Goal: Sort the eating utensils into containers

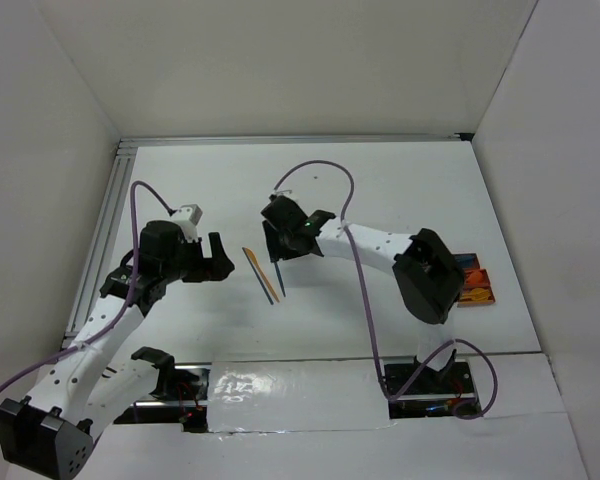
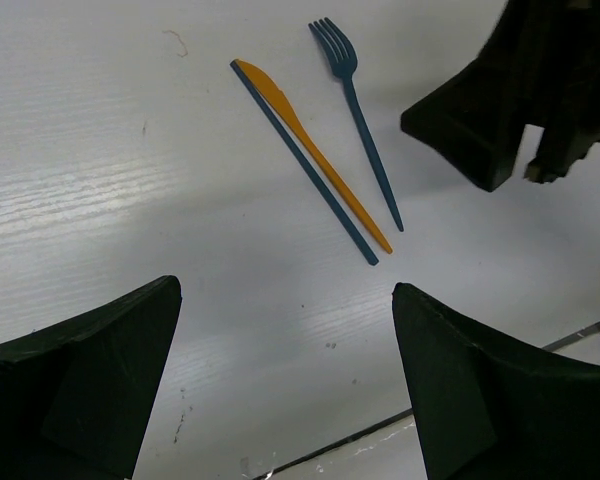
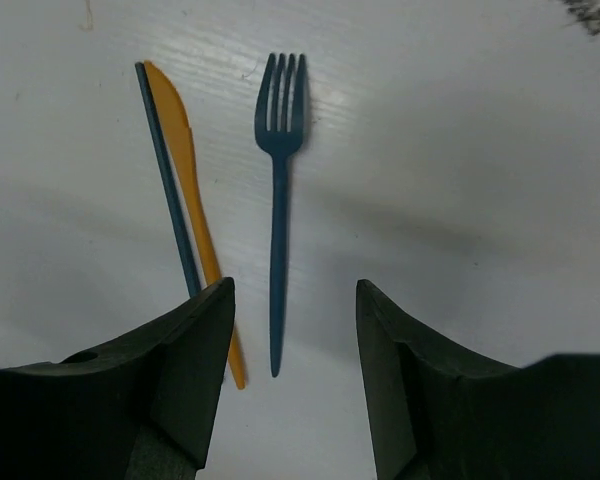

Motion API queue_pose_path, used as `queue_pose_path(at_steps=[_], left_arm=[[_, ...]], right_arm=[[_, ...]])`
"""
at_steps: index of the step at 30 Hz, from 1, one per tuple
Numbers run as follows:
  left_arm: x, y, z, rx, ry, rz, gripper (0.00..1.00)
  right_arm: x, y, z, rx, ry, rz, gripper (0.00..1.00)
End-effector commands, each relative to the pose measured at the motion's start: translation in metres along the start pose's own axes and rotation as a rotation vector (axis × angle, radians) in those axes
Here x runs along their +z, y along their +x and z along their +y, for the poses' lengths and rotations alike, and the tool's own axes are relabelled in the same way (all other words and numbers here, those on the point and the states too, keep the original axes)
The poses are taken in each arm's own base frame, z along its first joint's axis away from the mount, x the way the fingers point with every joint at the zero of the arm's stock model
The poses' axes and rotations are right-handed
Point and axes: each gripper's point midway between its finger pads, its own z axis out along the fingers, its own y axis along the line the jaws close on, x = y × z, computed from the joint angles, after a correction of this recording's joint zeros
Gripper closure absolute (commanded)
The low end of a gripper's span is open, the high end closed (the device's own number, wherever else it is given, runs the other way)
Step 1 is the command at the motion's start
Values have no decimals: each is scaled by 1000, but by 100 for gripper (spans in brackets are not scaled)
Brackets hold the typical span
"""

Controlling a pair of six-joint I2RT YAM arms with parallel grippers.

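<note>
My right gripper should move down next along the blue fork to the fork's neck behind its tines, where the orange knife leaves a wider gap.
Three utensils lie side by side on the white table: an orange knife, a thin blue stick touching it, and a blue fork. My right gripper is open above them, the fork's handle end between its fingers. My left gripper is open and empty, just left of the utensils. A reddish-brown tray holding orange and blue utensils sits at the right, partly hidden by the right arm.
The right gripper's black body shows at the upper right of the left wrist view. White walls enclose the table; a metal rail runs along its left edge. A taped seam crosses the near edge.
</note>
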Motion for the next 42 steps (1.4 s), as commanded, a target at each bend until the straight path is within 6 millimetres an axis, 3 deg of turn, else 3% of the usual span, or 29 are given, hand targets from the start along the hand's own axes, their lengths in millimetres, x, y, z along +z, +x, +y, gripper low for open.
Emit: queue_pose_path(at_steps=[1, 7, 10, 20, 22, 24, 25, 26, 28, 29, 32, 33, 35, 37, 38, 39, 40, 41, 42], left_arm=[[-10, -20, -6, -10, 3, -67, 0], [-13, -21, -6, -2, 2, -78, 0], [-14, -19, -5, -4, -2, -74, 0], [-16, -21, -6, 11, 5, -95, 0], [-17, -21, -6, 11, 6, -94, 0], [-16, -21, -5, 11, 3, -93, 0], [-16, -21, -5, 16, 2, -94, 0], [-16, -22, -5, 14, 2, -97, 0], [-15, -20, -4, 12, -1, -92, 0], [-16, -21, -4, 15, -1, -97, 0], [-16, -21, -4, 15, -3, -100, 0], [-16, -21, -4, 17, 0, -97, 0], [-15, -21, -3, 14, -4, -97, 0], [-15, -20, -4, 16, -1, -92, 0], [-13, -20, -4, 15, -2, -91, 0], [-13, -19, -4, 18, 0, -88, 0], [-13, -20, -4, 23, 3, -92, 0], [-12, -21, -4, 25, 1, -96, 0], [-11, -20, -4, 22, 2, -88, 0]], right_arm=[[0, -38, 20, -52, -27, -91, 41], [42, -26, 32, -124, 20, -35, 41], [53, -24, 25, -125, 72, -26, 42], [82, 17, 13, -125, 106, 73, 55], [87, 24, 10, -124, 113, 84, 61], [90, 26, 9, -118, 114, 84, 76], [91, 28, 9, -110, 116, 87, 93], [92, 27, 6, -103, 128, 82, 100], [89, 23, 1, -67, 152, 74, 100], [87, 21, -11, -41, 173, 83, 100], [67, 4, -28, 50, 207, 66, 100], [49, -9, -35, 96, 212, 50, 100], [31, -26, -71, 214, 280, 17, 100], [-6, -50, -100, 308, 324, -48, 100], [-20, -64, -134, 396, 377, -85, 100], [-47, -68, -154, 467, 410, -121, 100], [-59, -70, -178, 512, 465, -155, 100], [-88, -82, -214, 621, 508, -234, 100], [-95, -65, -237, 658, 562, -230, 100]])
